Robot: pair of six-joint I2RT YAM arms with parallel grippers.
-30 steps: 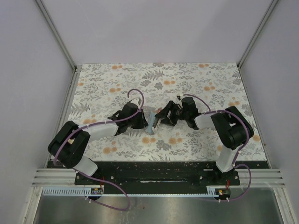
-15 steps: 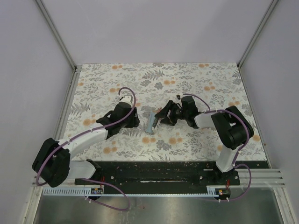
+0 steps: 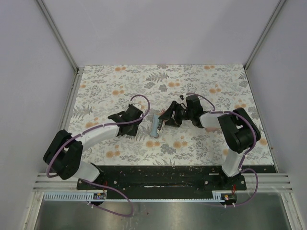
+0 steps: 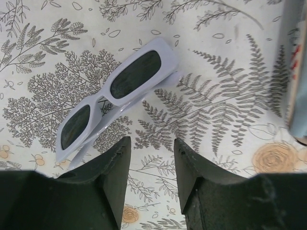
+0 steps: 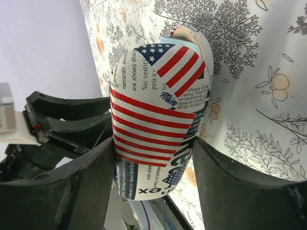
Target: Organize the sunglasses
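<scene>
I will next move my left gripper outward and down onto the slim folded arm (image 4: 118, 112) of the silvery-framed sunglasses beside their bridge, because that side of the sunglasses faces my open fingers.
The pale, silvery-framed sunglasses (image 4: 115, 93) lie folded on the floral table, lenses up, just ahead and left of my left gripper (image 4: 152, 143), which is open and empty. In the top view the left gripper (image 3: 139, 123) hides that pair. My right gripper (image 5: 153, 143) is shut on the American-flag case (image 5: 156, 120), one finger on each side. In the top view the case (image 3: 155, 125) sits between the two grippers, with the right gripper (image 3: 165, 120) on its right. The reddish-brown pair is out of view.
The flag case's edge shows at the right border of the left wrist view (image 4: 295, 72). The floral table cover (image 3: 201, 81) is bounded by white walls at the back and sides, and by the black base rail (image 3: 158, 177) at the front.
The left arm has changed posture, its elbow swinging out and back, while its gripper moved left, away from the case. The right gripper has kept hold of the case and barely moved.
</scene>
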